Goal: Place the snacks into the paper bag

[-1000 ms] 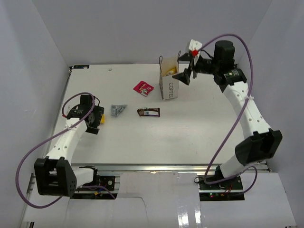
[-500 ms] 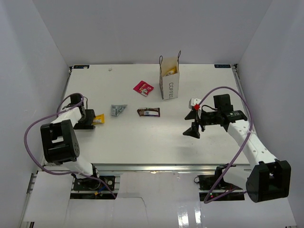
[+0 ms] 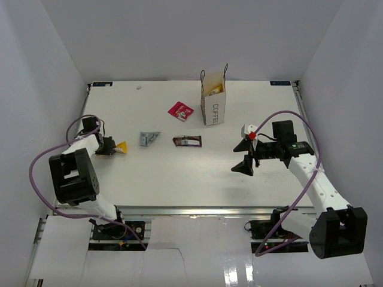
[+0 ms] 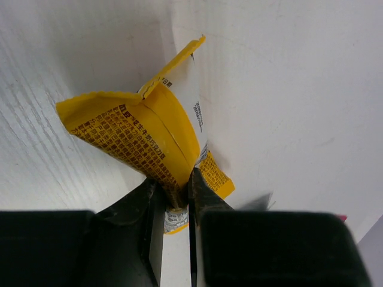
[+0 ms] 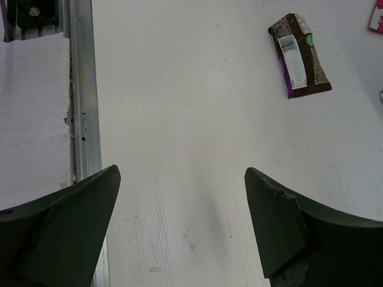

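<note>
The bag is standing upright. Next, I raise my left gripper outward and to the right in the top view and release the yellow packet over the paper bag's opening (image 3: 214, 89).
My left gripper (image 3: 111, 147) (image 4: 175, 190) is shut on the yellow snack packet (image 3: 121, 147) (image 4: 143, 140), which crumples upward between its fingers at the table's left edge. On the table lie a silver-grey packet (image 3: 149, 138), a pink-red packet (image 3: 180, 110) and a dark brown bar (image 3: 187, 141) (image 5: 298, 56). The white paper bag (image 3: 213, 101) printed "COFFEE" stands upright at the back, with something yellow showing at its mouth. My right gripper (image 3: 245, 150) (image 5: 182, 173) hangs open above bare table right of the brown bar, holding nothing.
White walls close in the table on the left, back and right. The metal rail (image 5: 81, 95) at the table's near edge shows in the right wrist view. Purple cables loop off both arms.
My left gripper has closed on the yellow packet and slid slightly left. The right arm swung from above the bag down to mid-table at the right, still open.
</note>
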Tool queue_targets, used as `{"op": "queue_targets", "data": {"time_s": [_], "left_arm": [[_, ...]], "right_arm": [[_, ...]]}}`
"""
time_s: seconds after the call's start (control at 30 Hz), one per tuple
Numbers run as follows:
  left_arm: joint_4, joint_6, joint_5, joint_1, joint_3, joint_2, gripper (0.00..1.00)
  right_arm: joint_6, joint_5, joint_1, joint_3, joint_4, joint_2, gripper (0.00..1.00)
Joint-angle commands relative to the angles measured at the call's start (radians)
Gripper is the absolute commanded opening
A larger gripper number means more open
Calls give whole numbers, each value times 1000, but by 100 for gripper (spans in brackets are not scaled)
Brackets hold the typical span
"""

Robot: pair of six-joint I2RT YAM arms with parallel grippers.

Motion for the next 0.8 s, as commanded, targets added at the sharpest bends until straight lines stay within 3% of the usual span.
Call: {"op": "queue_targets", "data": {"time_s": [0.0, 0.13, 0.23, 0.33, 0.53, 0.77], "left_arm": [[96, 149, 98, 2, -23, -101, 1], [214, 387, 313, -98, -26, -215, 0], [372, 452, 485, -175, -29, -290, 0], [465, 515, 550, -312, 32, -312, 0], [495, 653, 538, -622, 374, -194, 0], [414, 739, 402, -759, 762, 73, 0]], "right_arm": [[1, -41, -5, 9, 9, 1, 90], [4, -39, -6, 14, 5, 5, 90], [2, -39, -6, 20, 5, 14, 90], [5, -36, -6, 34, 7, 24, 90], [12, -38, -11, 44, 9, 37, 90], [12, -30, -17, 38, 12, 24, 90]]}}
